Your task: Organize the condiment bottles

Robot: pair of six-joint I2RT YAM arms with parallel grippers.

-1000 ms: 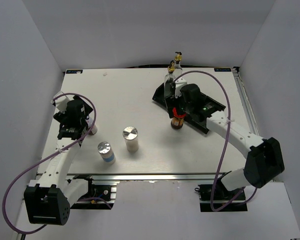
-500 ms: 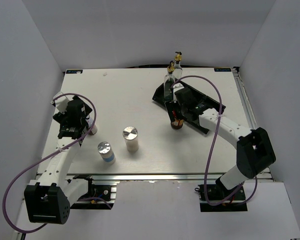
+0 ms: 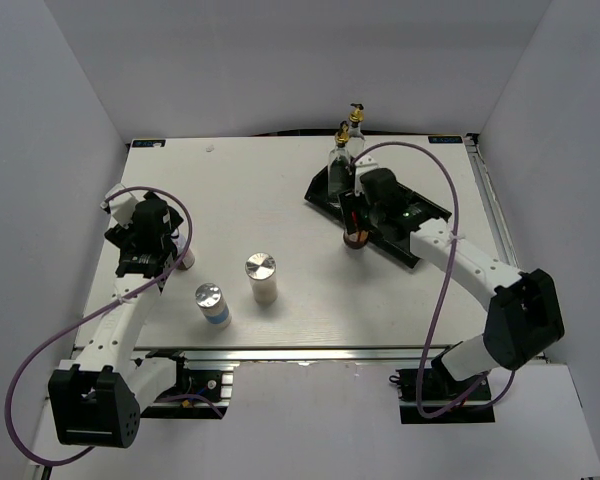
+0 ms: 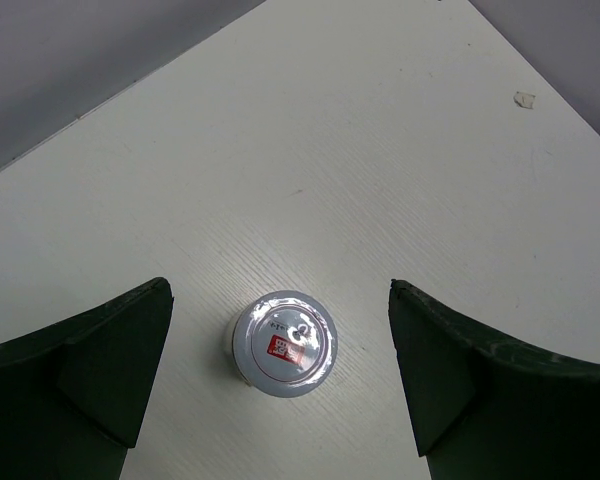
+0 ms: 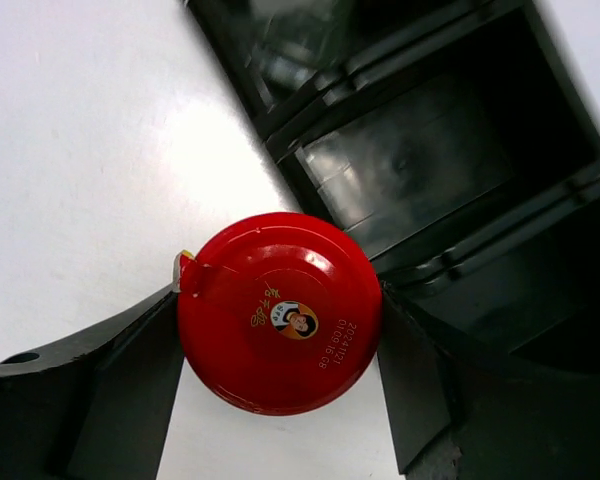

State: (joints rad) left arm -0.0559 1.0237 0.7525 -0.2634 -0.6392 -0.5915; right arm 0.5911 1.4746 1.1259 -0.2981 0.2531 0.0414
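Note:
My left gripper will lower its open fingers around the lid of the small jar (image 3: 182,243) (image 4: 285,344) and close on the lid's sides, since the lid is below, framed between them.
My right gripper (image 5: 278,335) is shut on the red-lidded brown jar (image 5: 278,310), with a finger pressed on each side of the lid. In the top view the jar (image 3: 356,238) is at the near left edge of the black tray (image 3: 420,215). My left gripper (image 4: 280,300) is open above the small white-lidded jar (image 4: 283,343), which stands on the table between the fingers; in the top view this jar (image 3: 187,260) is at the left. Two silver-capped shakers (image 3: 210,303) (image 3: 262,276) stand at front centre. Two tall glass bottles with gold pourers (image 3: 338,160) (image 3: 356,125) stand at the tray's far end.
The black compartment tray (image 5: 430,150) lies diagonally at the right of the table, its open compartments just beside the held jar. White walls enclose the table on three sides. The right arm's purple cable (image 3: 430,170) arcs over the tray.
The right arm swung its elbow in and back out; its gripper has closed on the red-lidded jar, now slightly further back at the tray edge. The left arm has not moved.

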